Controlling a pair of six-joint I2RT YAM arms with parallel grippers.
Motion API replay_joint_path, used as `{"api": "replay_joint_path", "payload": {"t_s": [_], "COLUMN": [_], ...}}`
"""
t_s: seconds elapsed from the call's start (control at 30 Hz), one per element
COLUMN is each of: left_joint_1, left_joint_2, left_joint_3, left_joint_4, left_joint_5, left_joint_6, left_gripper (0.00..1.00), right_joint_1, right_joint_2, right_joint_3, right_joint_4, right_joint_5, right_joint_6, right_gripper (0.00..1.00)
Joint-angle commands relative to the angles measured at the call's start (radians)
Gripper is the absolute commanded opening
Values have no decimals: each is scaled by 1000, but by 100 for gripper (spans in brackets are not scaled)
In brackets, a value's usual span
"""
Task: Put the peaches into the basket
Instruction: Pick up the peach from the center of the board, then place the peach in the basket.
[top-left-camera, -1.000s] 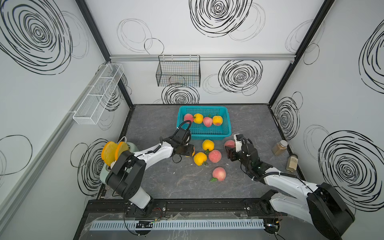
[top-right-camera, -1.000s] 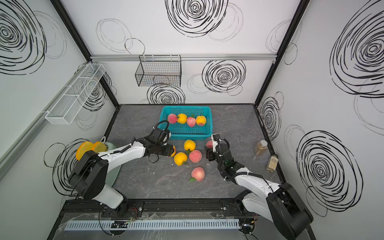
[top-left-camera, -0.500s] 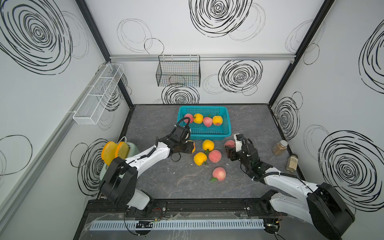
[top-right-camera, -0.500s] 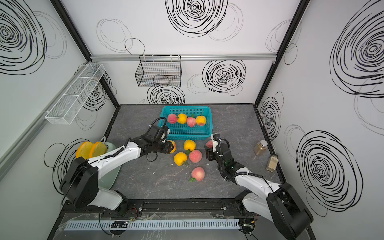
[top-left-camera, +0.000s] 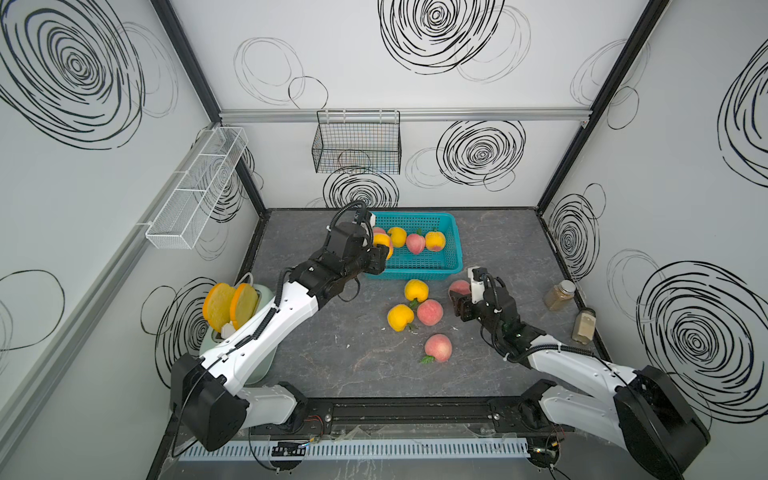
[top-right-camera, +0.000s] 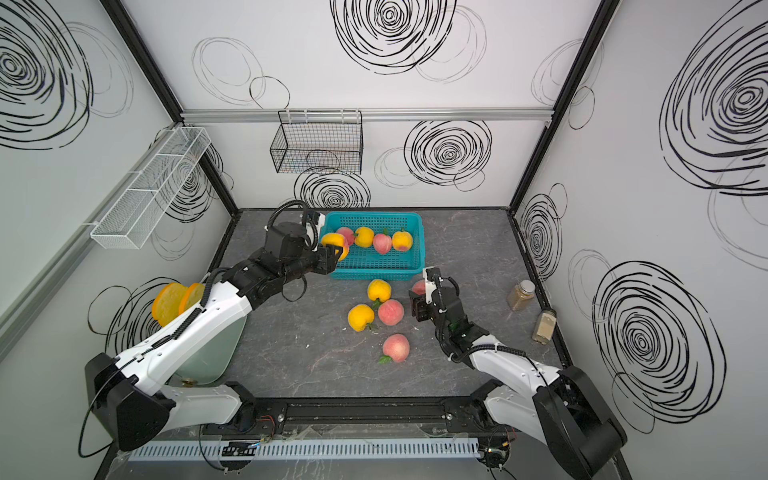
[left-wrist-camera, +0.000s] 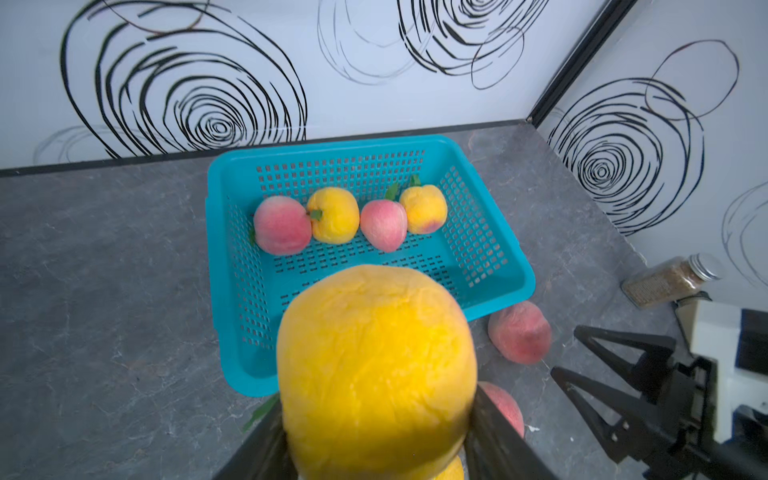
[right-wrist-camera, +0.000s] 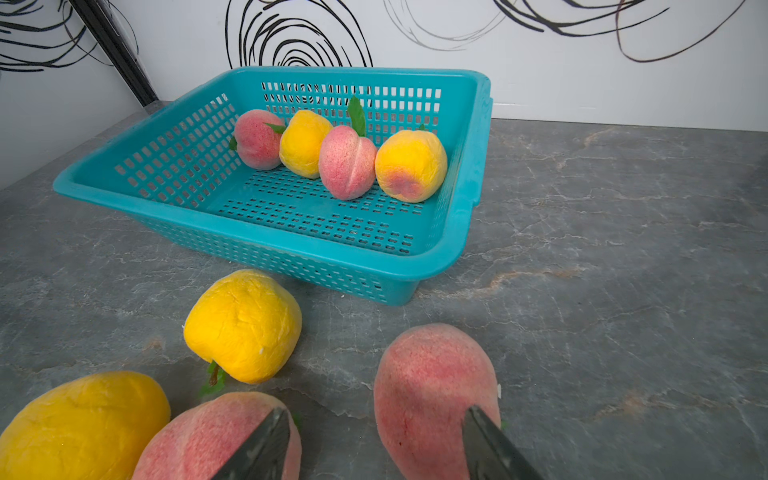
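My left gripper comes down onto the basket's bottom in front of the row's pink end peach next. It releases the yellow peach there, since that part of the bottom lies bare.
The teal basket (top-left-camera: 454, 249) (top-right-camera: 420, 249) (left-wrist-camera: 216, 232) (right-wrist-camera: 478, 166) sits at the back of the table with several peaches in a row along its far side. My left gripper (top-left-camera: 380, 249) (top-right-camera: 334, 249) (left-wrist-camera: 376, 411) is shut on a yellow peach (top-left-camera: 381, 242) (left-wrist-camera: 376, 365), held above the basket's near-left corner. My right gripper (top-left-camera: 459, 301) (top-right-camera: 415, 305) (right-wrist-camera: 376, 440) stands open low over the table. A pink peach (top-left-camera: 459, 286) (right-wrist-camera: 436, 386) lies just beyond its fingertips, clear of both of them. Two yellow peaches (top-left-camera: 416, 289) (top-left-camera: 400, 318) and two pink ones (top-left-camera: 429, 311) (top-left-camera: 438, 348) lie in front of the basket.
A pale green toaster holding yellow bread slices (top-left-camera: 228, 305) stands at the left edge under my left arm. Two jars (top-left-camera: 561, 294) (top-left-camera: 584, 326) stand by the right wall. A black wire basket (top-left-camera: 357, 145) and a white mesh rack (top-left-camera: 195, 195) hang on the walls.
My left gripper has risen from the table and moved back over the basket's near-left corner with the yellow peach in it. The right arm has stayed still.
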Motion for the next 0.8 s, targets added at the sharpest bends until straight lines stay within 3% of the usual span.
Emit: {"api": "replay_joint_path", "payload": {"t_s": [0.0, 0.27, 0.57, 0.77], "left_joint_1": [27, 143, 155, 152], "left_joint_2": [69, 309, 521, 660], "left_joint_3": [53, 156, 321, 460], "left_joint_4": [12, 22, -30, -129], "left_joint_5": [-29, 59, 77, 79], "left_joint_6": [28, 29, 33, 19], "left_gripper": [8, 11, 12, 22], "right_joint_1": [6, 6, 4, 4], "right_joint_2": [-25, -66, -105, -157], "right_joint_3": [-6, -12, -18, -37], "right_joint_4": [15, 2, -18, -19], "right_joint_5": [18, 39, 74, 81], "right_joint_6": [3, -4, -14, -11], "right_gripper": [69, 69, 70, 69]}}
